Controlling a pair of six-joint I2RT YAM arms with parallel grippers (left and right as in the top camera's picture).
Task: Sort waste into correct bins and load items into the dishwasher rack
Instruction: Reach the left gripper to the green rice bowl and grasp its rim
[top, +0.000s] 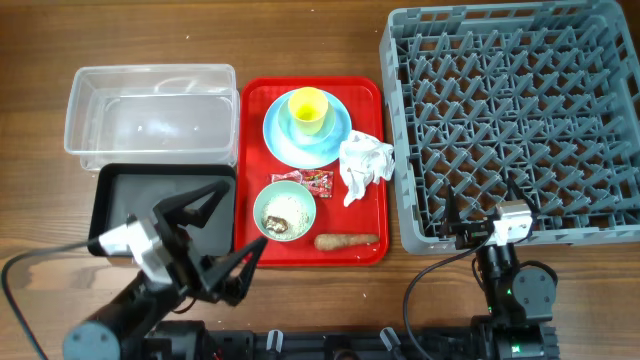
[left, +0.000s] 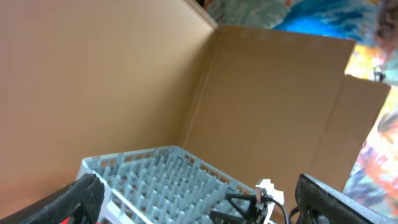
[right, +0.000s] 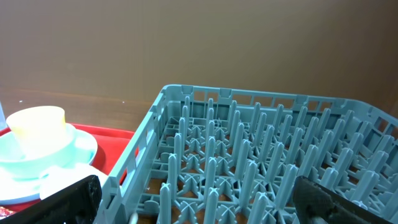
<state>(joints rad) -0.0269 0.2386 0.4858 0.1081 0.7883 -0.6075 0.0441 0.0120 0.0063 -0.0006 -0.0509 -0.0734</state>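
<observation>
My left gripper first swings outward over the red tray and tilts downward next, to get onto the mint-green bowl's napkin-side rim (top: 313, 207), where empty tray leaves room.
On the red tray (top: 372, 100) a yellow cup (top: 308, 108) stands in a light blue bowl on a light blue plate (top: 282, 142). A mint-green bowl (top: 285, 210) holds white rice. A crumpled napkin (top: 365, 160), a red wrapper (top: 318, 180) and a brown carrot-shaped piece (top: 345, 241) lie beside it. The grey dishwasher rack (top: 520, 120) is at the right. My left gripper (top: 225, 235) is open and empty, between the black tray (top: 120, 195) and the red tray. My right gripper (top: 485, 205) is open and empty at the rack's near edge (right: 261, 155).
The clear tub (top: 150, 110) stands behind the black tray at the left. Cardboard walls (left: 124, 81) rise behind the table. In the right wrist view the yellow cup (right: 37, 127) and red tray (right: 115, 146) lie left of the rack wall.
</observation>
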